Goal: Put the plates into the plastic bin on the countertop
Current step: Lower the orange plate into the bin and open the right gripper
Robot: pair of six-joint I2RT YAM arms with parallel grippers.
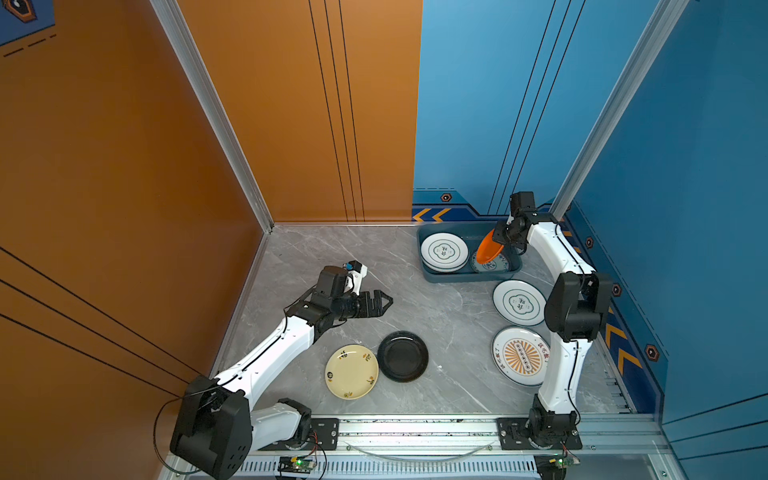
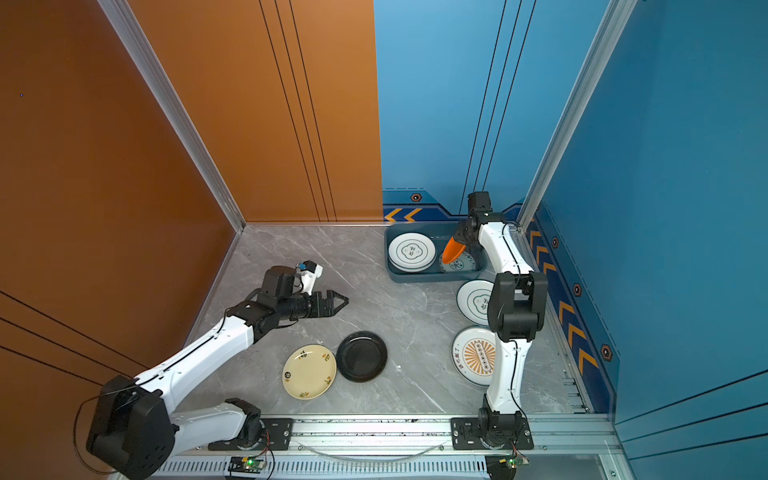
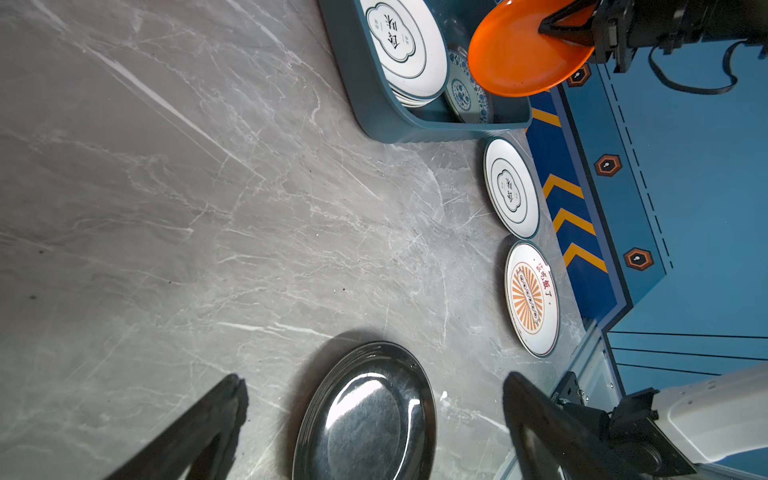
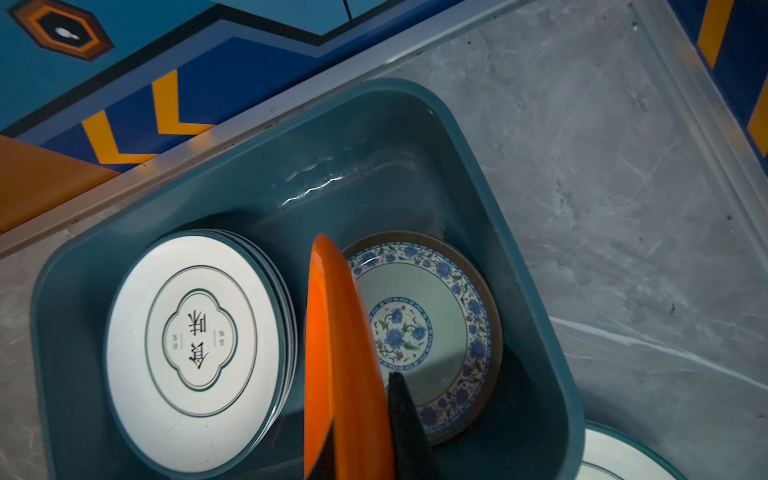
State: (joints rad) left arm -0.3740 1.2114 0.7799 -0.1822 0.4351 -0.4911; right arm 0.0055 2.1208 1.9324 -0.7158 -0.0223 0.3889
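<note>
My right gripper holds the orange plate (image 1: 487, 251) by its rim and should lower it onto the blue-flowered plate below and let go, as the blue-flowered plate lies uncovered beside the ringed stack.
My right gripper (image 1: 498, 240) (image 4: 365, 432) is shut on the rim of a plain orange plate (image 1: 487, 251) (image 4: 336, 353), held on edge above the right half of the dark teal plastic bin (image 1: 428, 274) (image 4: 528, 266). Inside the bin lie a stack of white plates with dark rings (image 1: 444, 251) (image 4: 187, 345) and a blue-flowered plate (image 4: 419, 328). On the countertop (image 1: 353, 257) rest a white ringed plate (image 1: 518, 302), a sunburst plate (image 1: 519, 355), a black plate (image 1: 402, 356) (image 3: 370, 419) and a cream plate (image 1: 351, 371). My left gripper (image 1: 384, 303) (image 3: 372, 432) hovers open, left of the middle, above the countertop.
Orange and blue walls close in the countertop on three sides. An aluminium rail (image 1: 415, 432) with both arm bases runs along the front edge. The right arm's elbow (image 1: 577, 307) hangs over the plates at the right.
</note>
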